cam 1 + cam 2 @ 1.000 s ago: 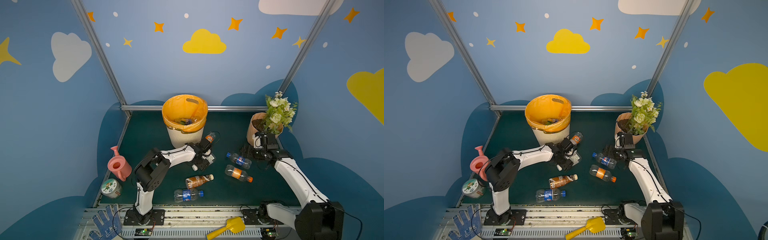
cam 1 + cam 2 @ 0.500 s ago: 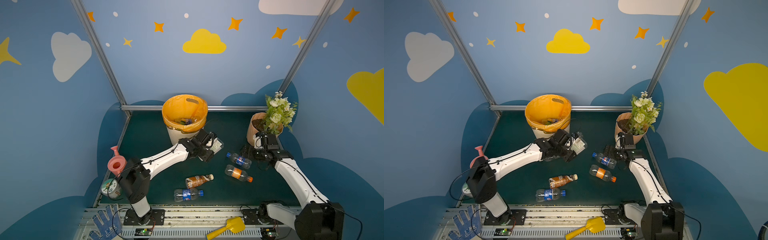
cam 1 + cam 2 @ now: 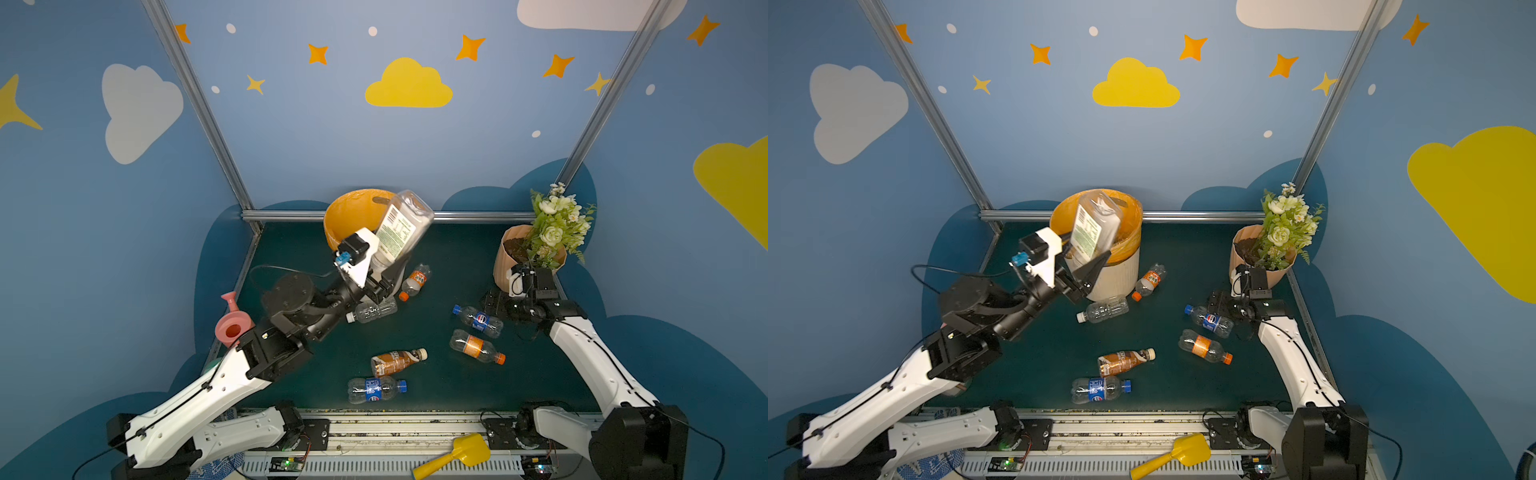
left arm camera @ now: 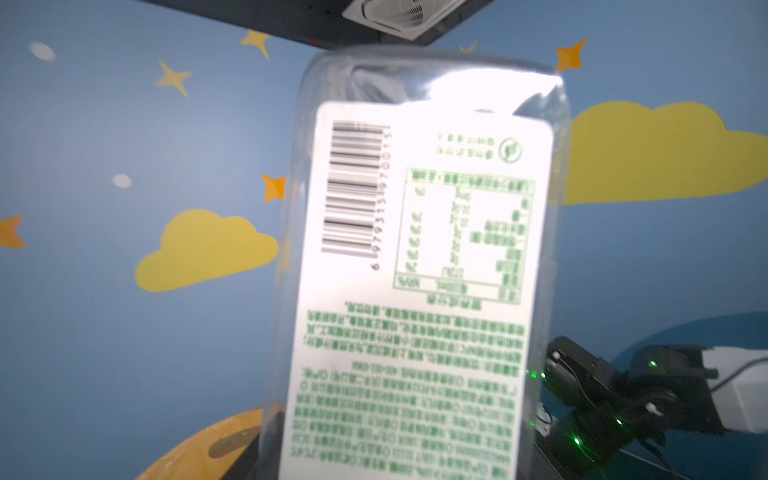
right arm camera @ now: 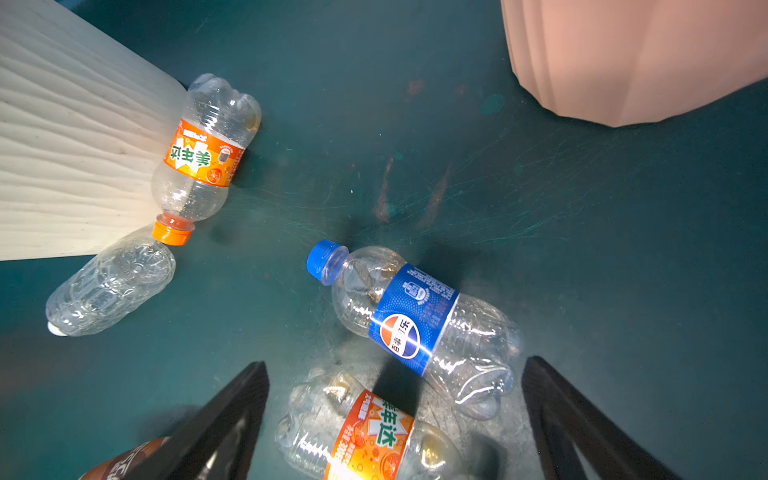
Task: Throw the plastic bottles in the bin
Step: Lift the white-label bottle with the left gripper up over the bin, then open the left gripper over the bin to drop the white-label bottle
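Observation:
My left gripper should move outward over the bin's opening (image 3: 357, 217) (image 4: 192, 457), which lies outward of it, and tilt the base-up bottle down to release it inside.
My left gripper (image 3: 376, 266) (image 3: 1084, 262) is shut on the neck end of a clear plastic bottle (image 3: 401, 228) (image 3: 1096, 226) (image 4: 415, 270) with a white, green-printed label. It holds the bottle base-up, high beside the rim of the bin (image 3: 353, 212) (image 3: 1121, 278). My right gripper (image 3: 494, 301) (image 5: 395, 363) hangs open just above a blue-label bottle (image 3: 478, 321) (image 5: 415, 316). An orange-label bottle (image 3: 476, 346) (image 5: 365, 432) lies beside that one. On the floor also lie an orange-label bottle (image 3: 415, 280) against the bin, a bare clear one (image 3: 374, 311), a brown one (image 3: 397, 360) and another blue-label one (image 3: 376, 388).
A peach flower pot (image 3: 515, 253) (image 5: 623, 54) with white flowers stands just behind the right gripper. A pink watering can (image 3: 232, 326) sits at the left edge of the green floor. A yellow scoop (image 3: 457, 453) lies on the front rail.
The left gripper has closed on the clear bottle by the bin's foot and lifted it up to rim height. The right arm has not moved.

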`<state>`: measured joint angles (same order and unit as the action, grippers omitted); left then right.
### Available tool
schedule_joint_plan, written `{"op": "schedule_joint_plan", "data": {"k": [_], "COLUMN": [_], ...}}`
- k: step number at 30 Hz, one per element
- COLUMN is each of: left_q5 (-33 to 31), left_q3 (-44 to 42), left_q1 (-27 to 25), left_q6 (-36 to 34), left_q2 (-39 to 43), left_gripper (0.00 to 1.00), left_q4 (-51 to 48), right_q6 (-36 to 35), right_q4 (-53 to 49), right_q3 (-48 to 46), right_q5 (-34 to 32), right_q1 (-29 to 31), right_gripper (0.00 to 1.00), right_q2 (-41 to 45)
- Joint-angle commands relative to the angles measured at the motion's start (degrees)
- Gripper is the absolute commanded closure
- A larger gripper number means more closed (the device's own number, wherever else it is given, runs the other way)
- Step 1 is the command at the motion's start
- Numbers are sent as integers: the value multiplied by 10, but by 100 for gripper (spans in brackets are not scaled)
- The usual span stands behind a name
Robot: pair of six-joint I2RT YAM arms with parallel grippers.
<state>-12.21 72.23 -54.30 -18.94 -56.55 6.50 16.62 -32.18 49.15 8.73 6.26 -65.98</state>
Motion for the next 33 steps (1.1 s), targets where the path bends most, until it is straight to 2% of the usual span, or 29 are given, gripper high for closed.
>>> {"op": "schedule_joint_plan", "data": {"k": [1,3,6,9,10,11,13,14,15,18,23,26,30,33], "left_q5": [-62,-28,74,136,148,147,158,168,166,140,98,83,9,-35], "left_q3": [35,84,159,231,260,285,315,314,303,279,270,207,115,66], "left_q1": [27,89,207,261,266,265,266,265,264,263,254,236,202,197], "left_q6": [-15,47,186,244,255,262,265,258,255,244,233,224,191,196], "left_q2": [-49,-89,-172,-262,-289,-311,-330,-323,-312,-269,-204,-147,-78,-35], "left_gripper": [50,49,50,47,40,28,24,19,9,1,0,0,0,0], "left_q4": [11,-55,-160,-264,-307,-346,-393,-389,-369,-320,-311,-253,-197,-192], "right_q6": [-2,-1,-1,-2,-1,0,-1,-2,-3,-10,-14,-15,-25,-38], "right_q4": [0,-1,-5,-9,-10,-9,-9,-9,-9,-9,-15,-12,0,16], "right_q3": [-1,0,-1,-4,-6,-8,-11,-11,-10,-3,14,18,20,17], "right_q5": [17,22,26,24,22,18,13,11,9,14,19,20,31,51], "right_q1": [-2,-2,-1,-1,0,-1,-2,-2,-2,-1,0,3,14,26], "right_gripper": [7,7,7,7,7,7,6,7,7,7,7,7,7,7], "right_q2": [3,5,11,24,29,34,43,46,48,50,51,58,73,80]}}
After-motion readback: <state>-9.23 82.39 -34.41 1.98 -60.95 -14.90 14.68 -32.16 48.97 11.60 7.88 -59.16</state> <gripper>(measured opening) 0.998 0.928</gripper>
